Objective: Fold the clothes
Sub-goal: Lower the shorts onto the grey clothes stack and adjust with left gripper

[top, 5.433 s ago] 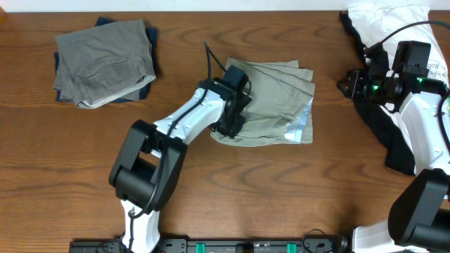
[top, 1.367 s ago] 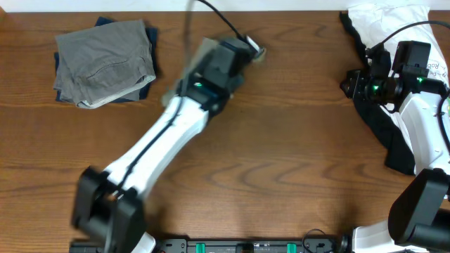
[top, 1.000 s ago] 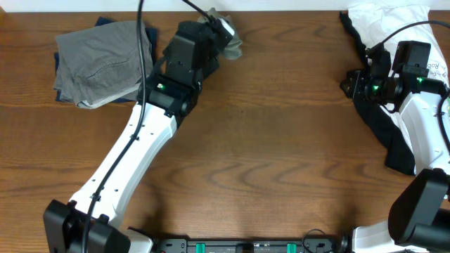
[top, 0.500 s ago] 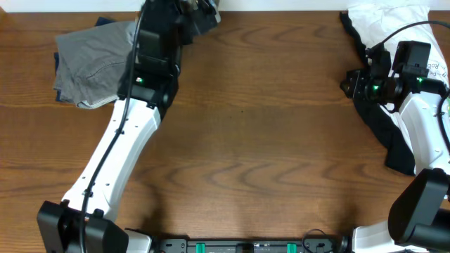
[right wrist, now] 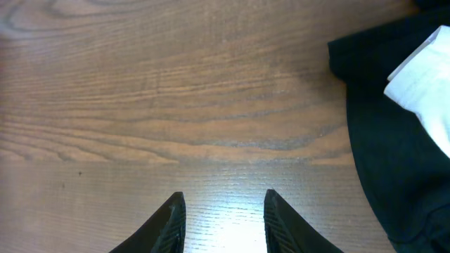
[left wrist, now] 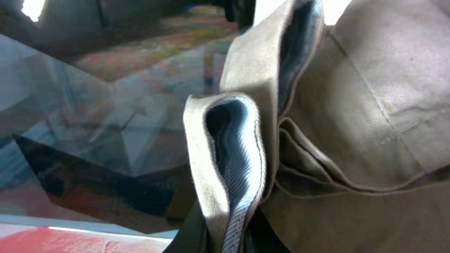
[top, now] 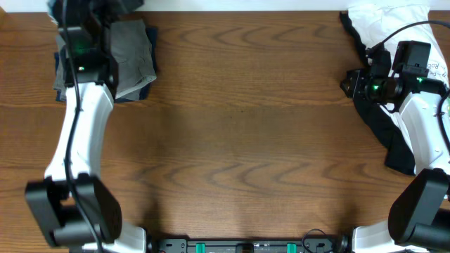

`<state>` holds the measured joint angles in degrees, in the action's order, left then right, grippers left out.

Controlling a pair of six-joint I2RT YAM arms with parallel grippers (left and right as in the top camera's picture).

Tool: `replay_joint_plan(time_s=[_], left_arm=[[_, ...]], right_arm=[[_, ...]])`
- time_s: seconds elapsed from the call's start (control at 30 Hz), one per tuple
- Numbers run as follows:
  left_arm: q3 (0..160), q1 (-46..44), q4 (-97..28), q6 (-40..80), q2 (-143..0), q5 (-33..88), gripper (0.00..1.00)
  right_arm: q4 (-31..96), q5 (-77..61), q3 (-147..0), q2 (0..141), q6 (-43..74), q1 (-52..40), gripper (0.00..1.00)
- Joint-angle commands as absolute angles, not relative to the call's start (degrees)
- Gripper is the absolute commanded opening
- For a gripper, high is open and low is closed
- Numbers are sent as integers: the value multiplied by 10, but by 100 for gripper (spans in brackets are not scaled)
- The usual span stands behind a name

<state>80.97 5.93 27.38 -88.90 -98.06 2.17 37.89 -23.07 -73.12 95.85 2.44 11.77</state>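
I will lower the khaki-green shorts with my left gripper next, onto the folded stack's grey garment (top: pixel 131 60) below it, tilt the fingers downward and let go of the lining of the shorts.
Folded khaki-green shorts (left wrist: pixel 351 105) fill the left wrist view, a doubled hem with pale blue lining pinched in my left gripper (left wrist: pixel 232 237), which is shut on them. From overhead, the left arm (top: pixel 81 63) reaches to the far left corner, its end over a folded stack with a grey garment (top: pixel 135 46) on a navy piece (top: pixel 137 93). At the right, my right gripper (right wrist: pixel 223 221) hovers open over bare wood with nothing between its fingers, beside a black garment (right wrist: pixel 394 147) and a white one (right wrist: pixel 425 77).
A heap of unfolded white clothes (top: pixel 387 17) and the black garment (top: pixel 387 130) lies at the back right, partly under the right arm (top: pixel 422 105). The wooden table (top: pixel 246 140) stretches between both arms.
My left arm has swung from the back middle of the table to the far left corner, carrying the khaki shorts over the folded stack. The right arm has not moved.
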Motion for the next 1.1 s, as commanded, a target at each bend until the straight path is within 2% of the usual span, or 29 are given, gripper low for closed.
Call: replay_joint_plan(time_s=[0.0,0.37,0.73,0.93,1.07], left_arm=[[817,82,321,-924,-1018,91,6],[819,152,372,-992,-1124,114,6],[849,172,388,-996,-1138,159,6],[873,172,386,-1061,-1138,160,6],[873,172,329,-1113,-1138,156,6]], right_arm=[[377,-229,-734,959,32,116,35],[375,-211,-734,959,32,116,37],[369,-212,-734,959,34,116,37],[369,-212,-734,959,34,116,37],[371,-212,-734,959,34,116,37]])
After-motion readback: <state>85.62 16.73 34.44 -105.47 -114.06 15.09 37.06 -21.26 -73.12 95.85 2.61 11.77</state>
